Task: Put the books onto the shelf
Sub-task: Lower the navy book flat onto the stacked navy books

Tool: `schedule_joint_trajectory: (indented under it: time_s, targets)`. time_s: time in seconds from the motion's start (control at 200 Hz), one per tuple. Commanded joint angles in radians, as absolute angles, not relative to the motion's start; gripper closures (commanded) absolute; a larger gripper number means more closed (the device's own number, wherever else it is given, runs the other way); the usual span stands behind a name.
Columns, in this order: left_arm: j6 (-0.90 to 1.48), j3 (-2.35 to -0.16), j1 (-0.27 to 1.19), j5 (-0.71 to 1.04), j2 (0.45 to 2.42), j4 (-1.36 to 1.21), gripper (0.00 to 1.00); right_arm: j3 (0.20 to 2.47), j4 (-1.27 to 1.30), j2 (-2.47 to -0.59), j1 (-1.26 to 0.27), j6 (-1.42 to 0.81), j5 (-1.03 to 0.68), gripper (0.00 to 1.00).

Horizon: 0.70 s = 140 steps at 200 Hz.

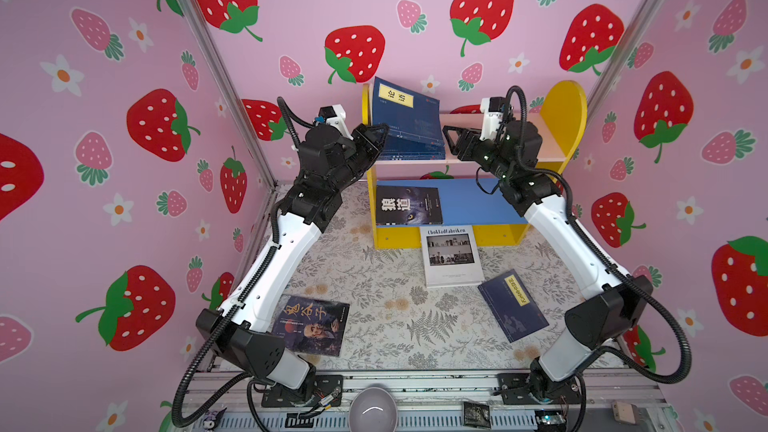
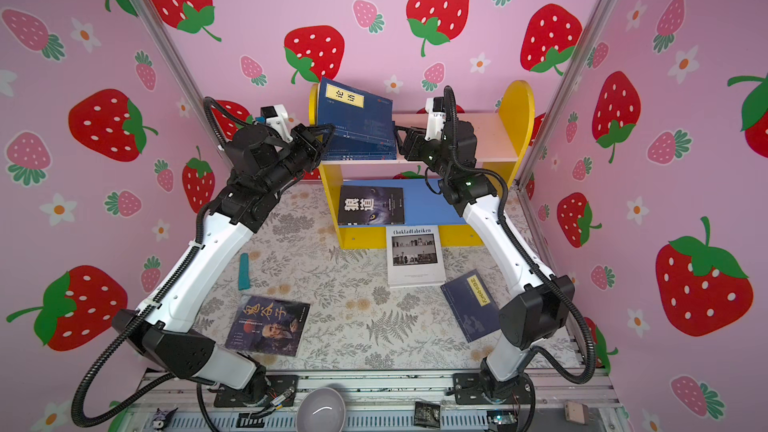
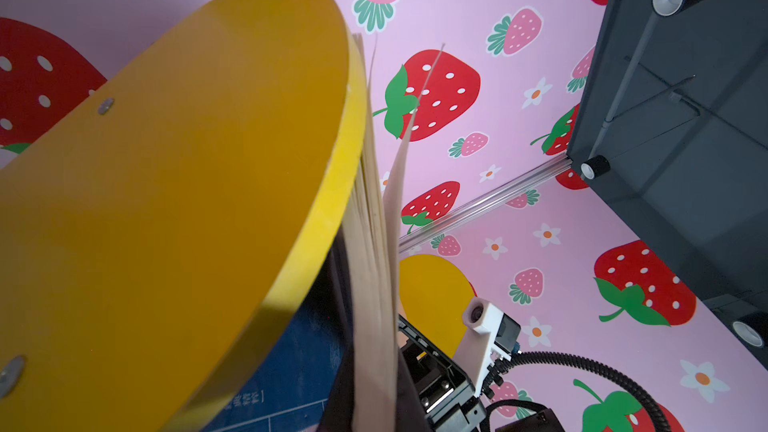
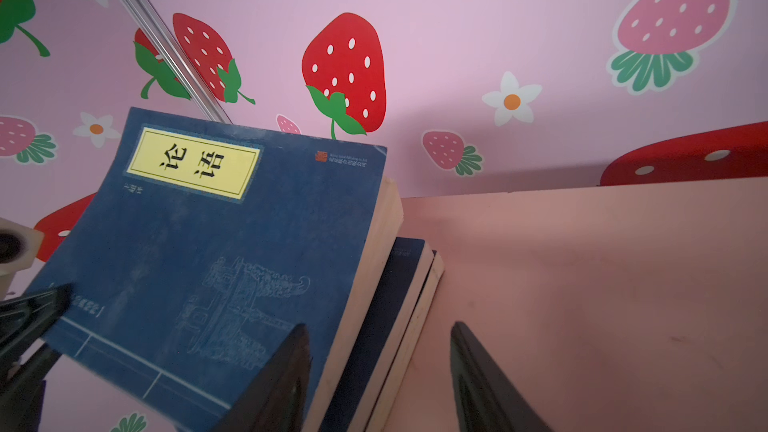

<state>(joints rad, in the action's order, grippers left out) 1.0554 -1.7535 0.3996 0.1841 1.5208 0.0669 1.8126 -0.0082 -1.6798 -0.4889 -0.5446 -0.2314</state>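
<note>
I need to move my left gripper down next, toward the flatter navy books below it. I will level the labelled book (image 1: 407, 118) that still tilts above, and let go of its edge.
The shelf (image 1: 565, 110) (image 2: 515, 110) stands at the back. Navy books rest at the left end of its pink upper board (image 4: 582, 263). The labelled top book (image 1: 407, 118) (image 4: 216, 251) tilts against the yellow left panel (image 3: 166, 201), over flatter navy ones (image 4: 399, 284). My left gripper (image 1: 382, 135) (image 3: 374, 392) is shut on its left edge, pages between the fingers. My right gripper (image 1: 449, 139) (image 4: 380, 351) is open at the books' right edge. A wolf-eye book (image 1: 408, 205) lies on the blue lower board (image 1: 478, 201). On the table lie a white book (image 1: 452, 255), a navy book (image 1: 513, 305) and a portrait book (image 1: 311, 324).
A teal object (image 2: 244, 271) lies on the floral table beside the left arm. A grey bowl (image 1: 372, 409) and a black packet (image 1: 476, 413) sit on the front rail. Strawberry-patterned walls close in on three sides. The right half of the pink board is bare.
</note>
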Motion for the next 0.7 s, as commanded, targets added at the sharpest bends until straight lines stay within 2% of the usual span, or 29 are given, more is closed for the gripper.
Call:
schedule_joint_trajectory:
  time_s: [0.0, 0.695]
  targets:
    - [1.089, -1.744, 0.388, 0.214, 1.479, 0.006, 1.00, 1.802, 0.030, -1.641, -0.491, -0.535, -0.238, 0.43]
    - [1.198, -1.702, 0.368, 0.299, 1.493, -0.020, 1.00, 1.820, -0.001, -1.668, -0.546, -0.474, -0.187, 0.44]
